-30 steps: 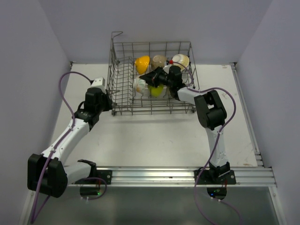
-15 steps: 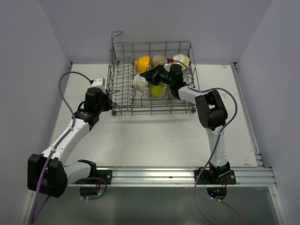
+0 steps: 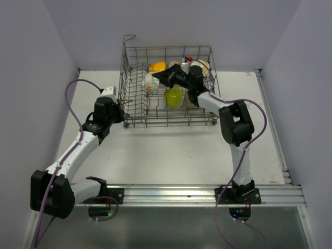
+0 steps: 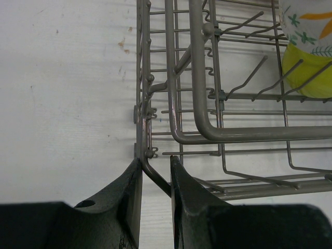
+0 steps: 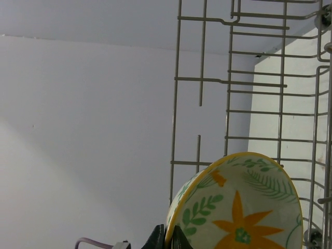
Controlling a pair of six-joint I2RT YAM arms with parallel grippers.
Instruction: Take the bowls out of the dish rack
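Note:
The right gripper swings to the right in the top view and down next. It releases the bowl on the bare tabletop beside the dish rack, as that spot is bare.
The grey wire dish rack [image 3: 136,98] stands at the back of the table. My right gripper [image 3: 160,78] reaches into it and is shut on the rim of a white bowl with orange flowers and green leaves [image 3: 151,83], held raised and tilted above the tines. The right wrist view shows the fingertips [image 5: 168,234] pinching that bowl's yellow rim [image 5: 244,212]. A lime-yellow bowl [image 3: 174,96] sits in the rack below. An orange-yellow bowl [image 3: 157,67] and two beige bowls [image 3: 202,66] are at the rack's back. My left gripper [image 4: 154,162] is shut on the rack's near-left corner wire [image 4: 155,176].
The rack's tall grid sides [image 3: 166,54] and handle loop [image 3: 129,37] rise around the right gripper. Grey walls close in on the left, back and right. White table surface [image 3: 166,150] lies in front of the rack. A purple cable [image 3: 72,98] loops beside the left arm.
My right gripper has lifted the floral bowl up and toward the rack's back left, uncovering the lime-yellow bowl. The left arm has not moved.

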